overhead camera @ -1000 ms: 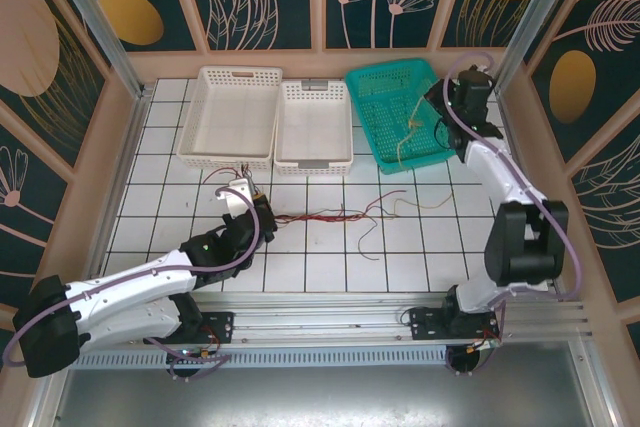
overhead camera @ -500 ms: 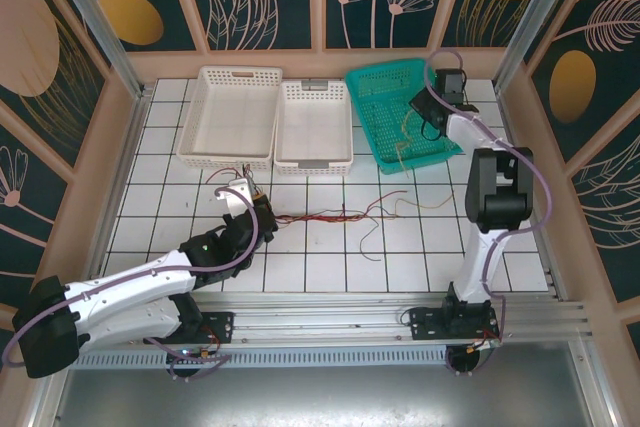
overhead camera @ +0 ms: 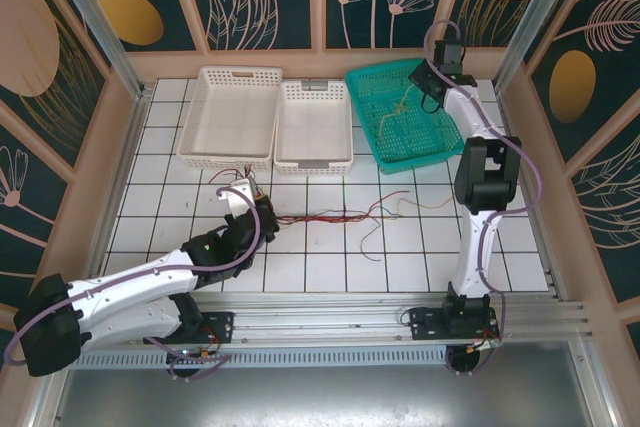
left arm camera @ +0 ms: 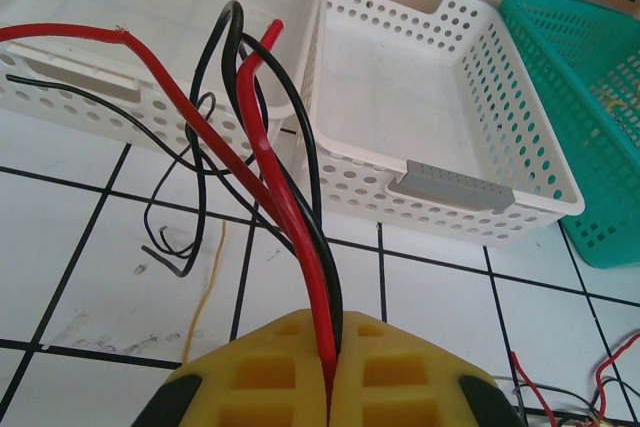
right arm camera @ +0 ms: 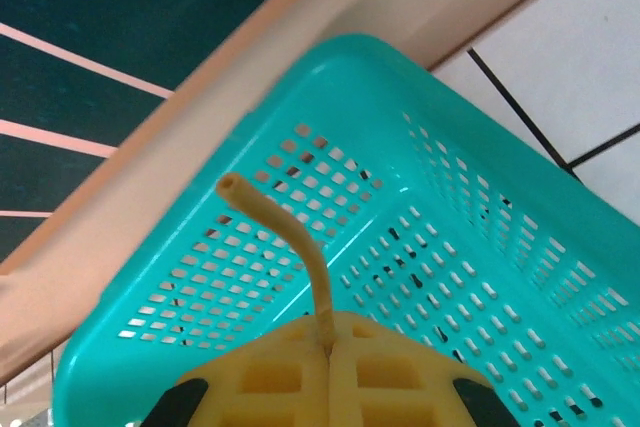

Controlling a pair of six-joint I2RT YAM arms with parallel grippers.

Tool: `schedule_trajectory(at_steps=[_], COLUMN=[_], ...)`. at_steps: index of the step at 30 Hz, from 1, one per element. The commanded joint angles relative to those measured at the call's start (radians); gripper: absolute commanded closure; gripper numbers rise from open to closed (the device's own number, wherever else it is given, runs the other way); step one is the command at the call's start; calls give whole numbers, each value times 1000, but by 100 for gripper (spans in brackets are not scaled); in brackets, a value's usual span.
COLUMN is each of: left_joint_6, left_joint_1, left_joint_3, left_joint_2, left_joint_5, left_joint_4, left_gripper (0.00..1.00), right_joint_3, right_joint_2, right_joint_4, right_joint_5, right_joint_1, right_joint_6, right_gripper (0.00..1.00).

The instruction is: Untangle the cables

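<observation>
Next, my right gripper lowers back toward the teal basket's middle, then releases the yellow-olive cable [right arm camera: 292,237] there.
The cables form a red and black bundle [overhead camera: 320,215] stretched across the white tiles, with a loose red strand [overhead camera: 365,239] curling in front of it. My left gripper [overhead camera: 256,210] is shut on the bundle's left end; red cable [left arm camera: 268,162] and black cable [left arm camera: 308,152] rise from between its yellow fingers [left arm camera: 270,367]. My right gripper [overhead camera: 426,84] hangs over the back of the teal basket [overhead camera: 364,119], shut on a yellow-olive cable [right arm camera: 292,237] that trails down into the basket [overhead camera: 395,112].
Two white baskets [overhead camera: 228,159] [overhead camera: 312,162] stand side by side at the back, left of the teal one. A thin yellow wire [left arm camera: 205,297] and a black loop [left arm camera: 170,247] lie on the tiles beside the left gripper. Wooden walls enclose the table.
The right arm has swung back and left over the teal basket, carrying the yellow-olive cable along with it. The left arm has stayed still, holding the bundle.
</observation>
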Motion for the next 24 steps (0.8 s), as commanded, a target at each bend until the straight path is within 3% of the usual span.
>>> schedule_trajectory(at_steps=[1, 12, 17, 24], left_joint_6=[-14, -13, 1, 8], left_joint_1=[3, 4, 3, 4], left_joint_3=[-11, -15, -7, 0], left_joint_2=[4, 27, 28, 40], left_joint_5=[-12, 0, -11, -13], left_joint_4=[34, 49, 50, 53], left_gripper=[100, 100, 100, 100], right_joint_3=[35, -90, -147, -283], right_joint_2=[-10, 40, -66, -263], right_joint_4=[-44, -44, -30, 7], right_joint_5=[7, -82, -47, 23], right_joint_1=[14, 51, 81, 119], right_joint_6=[-33, -67, -109, -150], right_gripper=[100, 98, 65, 46])
